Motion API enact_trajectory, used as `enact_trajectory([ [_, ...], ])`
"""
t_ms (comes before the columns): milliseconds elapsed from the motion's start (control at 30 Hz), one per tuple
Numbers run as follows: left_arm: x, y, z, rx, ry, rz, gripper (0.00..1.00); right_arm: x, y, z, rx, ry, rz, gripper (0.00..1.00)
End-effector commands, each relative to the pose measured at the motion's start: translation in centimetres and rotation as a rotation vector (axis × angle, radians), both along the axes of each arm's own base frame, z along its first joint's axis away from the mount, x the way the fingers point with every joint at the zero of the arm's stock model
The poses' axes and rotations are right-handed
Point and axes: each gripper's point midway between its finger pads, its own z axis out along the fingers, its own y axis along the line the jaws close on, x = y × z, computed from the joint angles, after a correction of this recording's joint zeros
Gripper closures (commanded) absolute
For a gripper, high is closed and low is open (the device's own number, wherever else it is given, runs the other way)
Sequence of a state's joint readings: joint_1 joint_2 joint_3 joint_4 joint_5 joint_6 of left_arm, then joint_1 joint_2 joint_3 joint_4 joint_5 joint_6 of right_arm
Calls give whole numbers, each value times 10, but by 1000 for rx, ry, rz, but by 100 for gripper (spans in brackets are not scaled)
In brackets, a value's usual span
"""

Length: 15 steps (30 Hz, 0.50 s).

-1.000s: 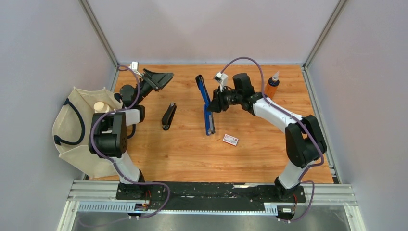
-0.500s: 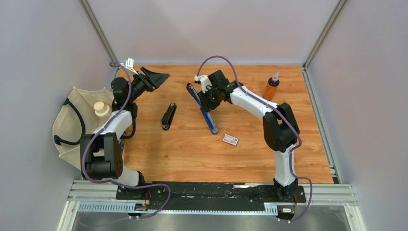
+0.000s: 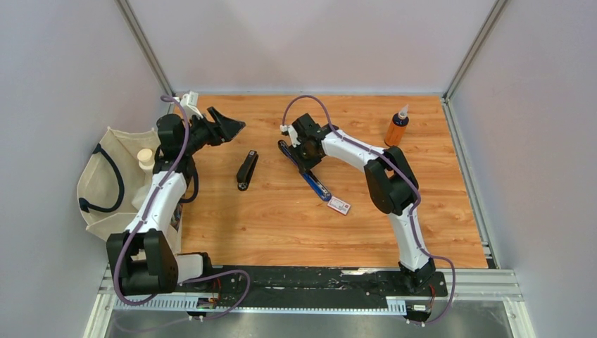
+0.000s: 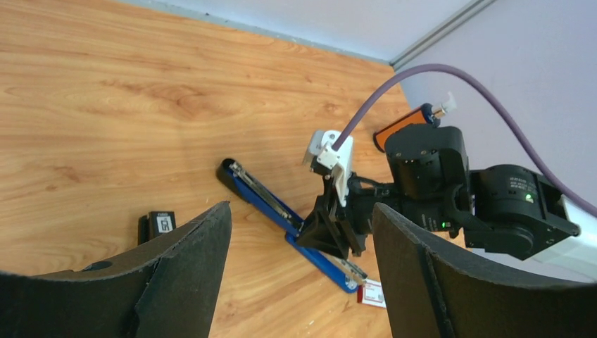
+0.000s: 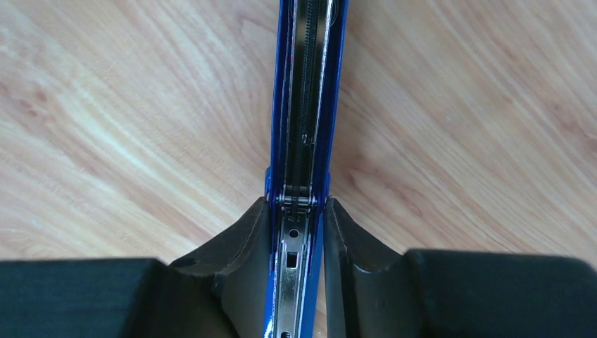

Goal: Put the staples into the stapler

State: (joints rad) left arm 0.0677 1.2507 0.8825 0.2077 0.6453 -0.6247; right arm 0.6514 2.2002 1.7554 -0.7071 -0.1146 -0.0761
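The blue stapler (image 3: 305, 170) (image 5: 297, 204) almost touches the staples box, so it turns and slides slightly outward in my right gripper next, and then the gripper opens.
The blue stapler (image 3: 313, 182) lies folded open on the wooden table, its metal channel (image 5: 308, 84) facing up. My right gripper (image 3: 303, 153) is shut on the stapler at its hinge, one finger (image 5: 246, 232) on each blue side. The near end of the stapler almost touches the staples, a small white box with a red label (image 3: 338, 205). My left gripper (image 3: 230, 126) hangs open at the back left with nothing between its fingers. From the left wrist view I see the blue stapler (image 4: 262, 196), the right gripper (image 4: 336, 232) and the box (image 4: 371, 294).
A black stapler (image 3: 246, 170) lies closed left of the blue one. An orange bottle (image 3: 397, 127) stands at the back right. A cream tote bag (image 3: 105, 184) with a round object inside hangs off the table's left edge. Grey walls enclose the table.
My right arm has brought the blue stapler down, turning it so its near end points at the box. My left arm has drawn back and its gripper opened slightly.
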Motion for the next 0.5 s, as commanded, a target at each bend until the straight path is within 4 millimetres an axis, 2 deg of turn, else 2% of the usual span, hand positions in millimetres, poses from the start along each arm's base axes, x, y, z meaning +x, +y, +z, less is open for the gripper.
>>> enact_trajectory([
  [0, -8, 5, 11, 62, -26, 8, 19, 28, 4, 21, -4, -115, -93, 100],
  [267, -10, 6, 6, 81, -15, 10, 18, 41, -2, 19, -39, -171, -242, 100],
  [467, -9, 7, -5, 95, 11, 3, 18, 40, -1, 10, -21, -144, -322, 100],
])
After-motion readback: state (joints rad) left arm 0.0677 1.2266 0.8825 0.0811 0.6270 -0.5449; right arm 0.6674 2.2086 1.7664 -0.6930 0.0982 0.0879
